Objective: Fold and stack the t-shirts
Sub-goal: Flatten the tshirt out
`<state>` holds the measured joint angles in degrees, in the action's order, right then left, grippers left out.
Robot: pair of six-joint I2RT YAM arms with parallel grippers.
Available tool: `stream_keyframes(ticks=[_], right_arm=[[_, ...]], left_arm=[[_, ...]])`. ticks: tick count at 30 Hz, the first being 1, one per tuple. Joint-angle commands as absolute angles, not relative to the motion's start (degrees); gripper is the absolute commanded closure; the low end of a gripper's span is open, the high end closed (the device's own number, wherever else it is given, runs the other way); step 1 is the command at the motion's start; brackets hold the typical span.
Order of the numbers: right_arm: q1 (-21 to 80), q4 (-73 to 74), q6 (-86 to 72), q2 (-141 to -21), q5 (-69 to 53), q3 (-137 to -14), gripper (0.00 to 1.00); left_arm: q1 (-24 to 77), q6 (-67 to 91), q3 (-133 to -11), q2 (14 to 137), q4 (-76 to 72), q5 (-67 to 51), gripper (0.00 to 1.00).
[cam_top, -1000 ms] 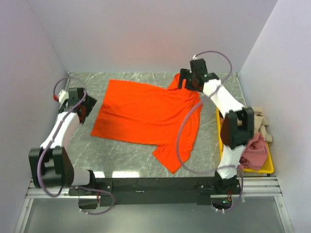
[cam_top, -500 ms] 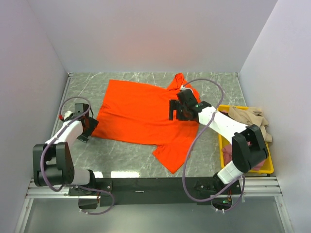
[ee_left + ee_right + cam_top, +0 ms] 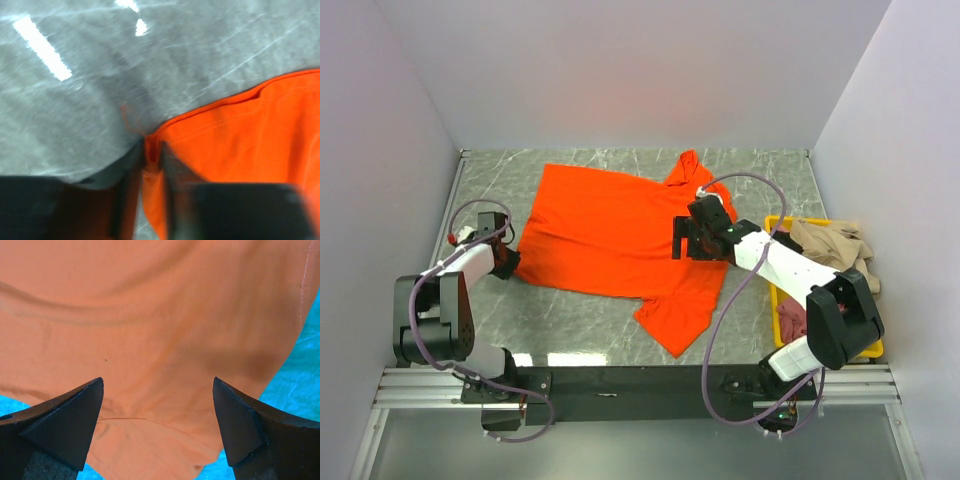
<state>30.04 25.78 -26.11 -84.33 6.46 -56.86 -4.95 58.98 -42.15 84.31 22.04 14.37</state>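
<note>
The near sleeve's hem corner [image 3: 676,353] lies below my right gripper and back toward the black bar, so the gripper draws back and lowers onto it next.
The orange-red t-shirt [image 3: 610,235] lies spread flat on the grey marble table. My left gripper [image 3: 510,265] sits low at the shirt's near-left hem corner. In the left wrist view its fingers [image 3: 152,155] are pinched together on a fold of the orange-red cloth [image 3: 240,150]. My right gripper [image 3: 682,240] hovers open over the shirt's right side. In the right wrist view the wide-spread fingertips [image 3: 157,405] frame the orange-red cloth [image 3: 150,315] with nothing between them. A beige t-shirt [image 3: 830,240] and a dusty pink t-shirt [image 3: 790,320] lie crumpled in the bin.
A yellow plastic bin [image 3: 840,350] stands at the table's right edge, beside the right arm. White walls close in the table on the left, the back and the right. The arm bases sit on a black rail along the near edge.
My left gripper dropped onto the shirt's near-left corner and closed on it. The right arm swung from the far edge back over the shirt's right side, still open.
</note>
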Motion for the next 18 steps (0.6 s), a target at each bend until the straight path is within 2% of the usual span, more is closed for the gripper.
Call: stream_keyframes(ticks=[1,2,3,8,18], right_arm=[[30.5,25.6,-26.6,-81.7,8.0,-56.3,0.04],[30.5,25.8,-26.7,-81.6,8.3,-55.9,0.04],[30.4,26.3,-26.7,-81.1,8.3,-55.7,0.04],[33.3,29.3,-24.4,-79.4,10.2,-54.7,0.04],[57.4,38.8,-26.0,-78.9,9.3,-52.1,0.06]], left_arm=[[-5.0,57.6,-40.8,88.2,21.1,11.8,0.78],[-5.0,57.6,-40.6,88.3,20.9,11.7,0.98],[-5.1,57.4,-40.3,88.3,20.7,11.6,0.99],[-5.0,56.2,-38.7,86.1,19.8,12.1,0.99],[-5.1,55.0,-37.0,79.2,20.3,12.7,0.99]])
